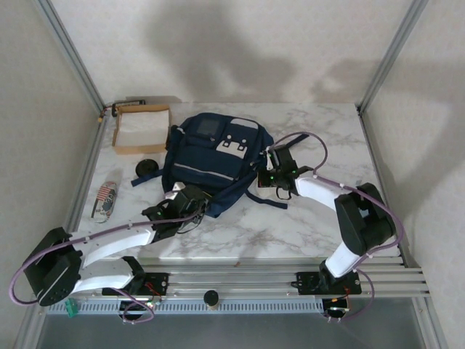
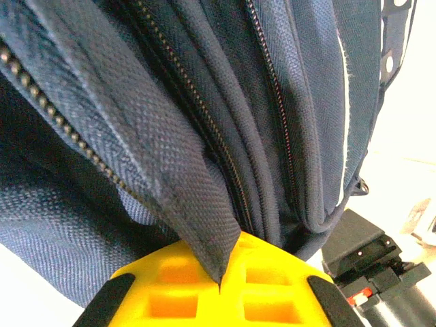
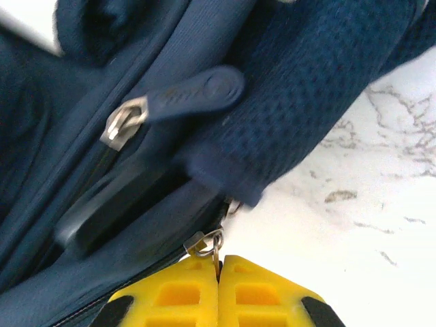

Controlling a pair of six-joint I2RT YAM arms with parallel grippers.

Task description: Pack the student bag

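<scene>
My right gripper will stay at the bag's edge and open its fingers to free the metal zipper pull point(image 3: 212, 240) between them, as the bag's zipper rows gape.
The student bag point(image 1: 211, 156), navy blue with a pale stripe and white patches, lies flat in the middle of the marble table. My left gripper point(image 1: 197, 199) is at its near left corner. In the left wrist view the yellow fingers point(image 2: 170, 279) of this gripper point(image 2: 220, 285) are shut on a pointed fold of the bag's fabric point(image 2: 197, 211), beside open zipper rows. My right gripper point(image 1: 267, 174) is at the bag's right side. In the right wrist view that gripper point(image 3: 219, 262) is shut on a small metal zipper pull ring point(image 3: 214, 242) at the bag's edge.
A shallow brown cardboard box point(image 1: 122, 139) with white paper in it stands at the back left. A round black object point(image 1: 147, 167) and a patterned flat item point(image 1: 105, 200) lie left of the bag. Bare marble point(image 1: 320, 225) spreads to the right and front.
</scene>
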